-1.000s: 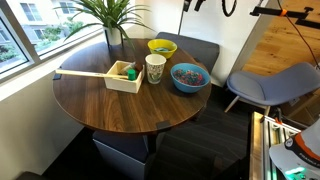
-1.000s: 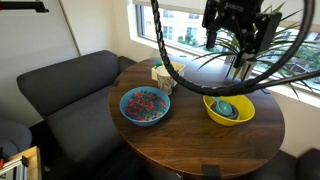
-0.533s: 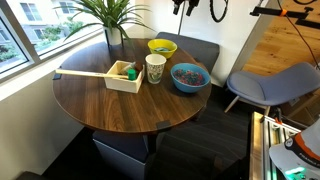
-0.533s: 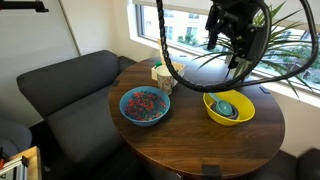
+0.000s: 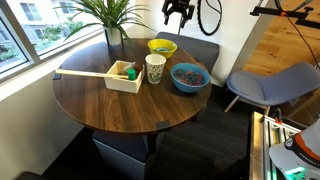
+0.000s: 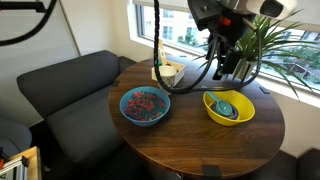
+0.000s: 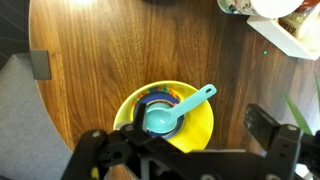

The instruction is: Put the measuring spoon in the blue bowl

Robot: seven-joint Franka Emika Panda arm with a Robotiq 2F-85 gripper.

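I need to turn my gripper and move it down toward the yellow bowl next.
A teal measuring spoon (image 7: 176, 109) lies in the yellow bowl (image 7: 200, 128), its handle over the rim; it also shows in an exterior view (image 6: 226, 107). The yellow bowl (image 5: 162, 46) stands at the far side of the round table. The sky-blue bowl (image 5: 190, 77) (image 6: 145, 105), filled with small multicoloured bits, stands beside it and is out of the wrist view. My gripper (image 7: 176, 128) (image 6: 232, 70) (image 5: 178, 13) hangs open and empty above the yellow bowl, one finger on each side of it.
A white paper cup (image 5: 155, 68) and a wooden box (image 5: 124, 76) stand near the bowls. A potted plant (image 5: 112, 18) rises behind the table. A grey couch (image 6: 60, 85) and a grey chair (image 5: 270, 85) flank the round wooden table (image 5: 110, 105).
My gripper has come down from above and moved over the yellow bowl. The bowls, spoon and cup have not moved.
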